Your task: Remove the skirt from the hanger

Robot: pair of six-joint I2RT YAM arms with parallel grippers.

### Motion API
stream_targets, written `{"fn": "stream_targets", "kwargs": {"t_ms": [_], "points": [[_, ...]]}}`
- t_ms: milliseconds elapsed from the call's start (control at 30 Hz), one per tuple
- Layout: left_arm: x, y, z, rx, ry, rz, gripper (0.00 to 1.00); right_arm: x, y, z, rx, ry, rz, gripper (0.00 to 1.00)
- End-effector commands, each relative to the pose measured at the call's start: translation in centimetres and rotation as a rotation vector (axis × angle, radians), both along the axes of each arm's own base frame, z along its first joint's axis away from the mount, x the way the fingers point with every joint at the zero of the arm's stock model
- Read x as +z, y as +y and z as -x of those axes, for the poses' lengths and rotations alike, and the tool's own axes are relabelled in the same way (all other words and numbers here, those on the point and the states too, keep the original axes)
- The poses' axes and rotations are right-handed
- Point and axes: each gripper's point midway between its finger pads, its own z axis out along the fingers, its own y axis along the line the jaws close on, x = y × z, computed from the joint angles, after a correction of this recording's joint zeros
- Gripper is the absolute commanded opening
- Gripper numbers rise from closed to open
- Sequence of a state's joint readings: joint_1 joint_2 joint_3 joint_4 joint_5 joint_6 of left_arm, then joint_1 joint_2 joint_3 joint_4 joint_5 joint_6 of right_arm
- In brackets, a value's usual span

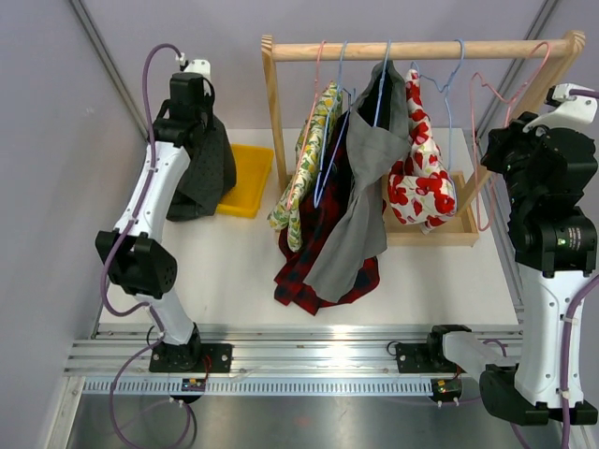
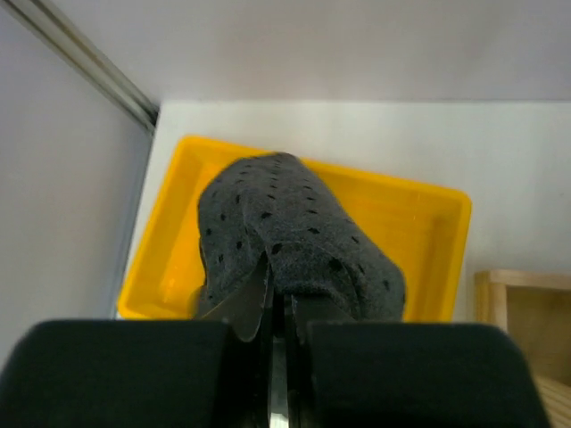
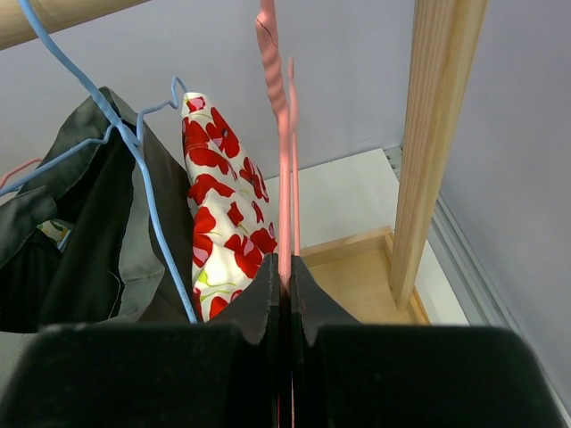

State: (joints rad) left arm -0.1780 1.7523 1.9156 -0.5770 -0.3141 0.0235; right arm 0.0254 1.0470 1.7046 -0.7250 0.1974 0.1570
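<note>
I will next move my right gripper outward toward the bar's end by the post [image 1: 539,48] and release the bare pink hanger hooked there.
A dark grey dotted skirt [image 2: 285,236] hangs from my left gripper [image 2: 278,303], which is shut on it above the yellow tray [image 2: 419,201]. In the top view the skirt [image 1: 208,173] droops beside the left arm, its hem over the tray [image 1: 248,178]. My right gripper [image 3: 287,285] is shut on a bare pink hanger [image 3: 284,152] that hangs at the right end of the wooden rack [image 1: 421,49]; the hanger also shows in the top view [image 1: 482,140].
Other garments hang on the rack: a floral one [image 1: 304,168], a red plaid one, a grey one [image 1: 346,224], a white one with red flowers [image 1: 421,178]. Blue hangers [image 3: 134,152] are beside the pink one. The rack's post [image 3: 433,143] stands right of my right gripper.
</note>
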Motion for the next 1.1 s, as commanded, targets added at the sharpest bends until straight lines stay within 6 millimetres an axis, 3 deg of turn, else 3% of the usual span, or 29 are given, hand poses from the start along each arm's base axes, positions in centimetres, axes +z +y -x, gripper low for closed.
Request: {"fn": "stream_targets", "kwargs": {"t_ms": [0,100,133,167,200,233,267,300,367,400,433,500,533,733,933,1067], "points": [[3.3,-0.7,-2.1,-0.038,-0.146,0.152,0.00,1.8,0.2,0.3,0.009,-0.078,-0.003,0.00],[0.6,-0.8,-3.0,-0.032,-0.086,0.145,0.00,1.7,0.2,0.3,0.009,-0.075,-0.003,0.00],[-0.3,-0.7,-3.1,-0.019,-0.068,0.146,0.04,1.7,0.2,0.2,0.011,-0.074,-0.005,0.00],[-1.1,-0.4,-3.1,0.001,-0.050,0.148,0.14,1.7,0.3,0.1,0.012,-0.072,-0.003,0.00],[-3.2,-0.5,-2.9,0.005,0.018,0.151,0.34,1.8,0.2,0.0,0.011,-0.072,-0.003,0.00],[-4.2,-0.4,-2.8,0.000,0.053,0.191,0.66,2.1,0.2,0.1,0.011,-0.078,-0.003,0.00],[-5.1,-2.3,-2.7,-0.107,0.103,0.257,0.99,2.1,0.2,-0.1,0.009,-0.077,-0.003,0.00],[-6.5,-2.0,-2.1,-0.083,0.157,0.262,0.99,2.4,0.2,-0.1,0.009,-0.084,-0.003,0.00],[-7.3,-1.5,-0.8,-0.024,0.167,0.277,0.99,2.3,0.2,-0.8,0.006,-0.073,0.000,0.00],[-6.6,-1.5,-0.8,-0.025,0.120,0.290,0.99,2.8,0.2,-1.0,0.008,-0.082,-0.002,0.00],[-6.7,-1.6,1.4,-0.019,0.116,0.302,0.99,2.8,0.1,-1.2,0.002,-0.081,-0.002,0.00],[-6.0,-1.9,3.1,-0.011,0.078,0.295,0.99,3.4,0.1,-2.1,-0.001,-0.090,-0.003,0.00],[-5.5,-2.7,5.4,-0.034,0.069,0.290,0.99,3.8,0.0,-2.5,-0.009,-0.101,-0.004,0.00],[-5.2,-6.1,13.0,-0.101,0.072,0.236,0.99,4.4,-0.6,-6.1,-0.039,-0.104,0.022,0.00],[-4.2,-8.0,20.9,-0.203,0.007,0.307,0.99,2.2,-0.9,-11.2,-0.057,-0.034,0.055,0.00],[-6.2,-8.2,23.5,-0.216,0.049,0.304,0.99,0.9,-2.1,-12.9,-0.105,0.008,0.086,0.00]]}}
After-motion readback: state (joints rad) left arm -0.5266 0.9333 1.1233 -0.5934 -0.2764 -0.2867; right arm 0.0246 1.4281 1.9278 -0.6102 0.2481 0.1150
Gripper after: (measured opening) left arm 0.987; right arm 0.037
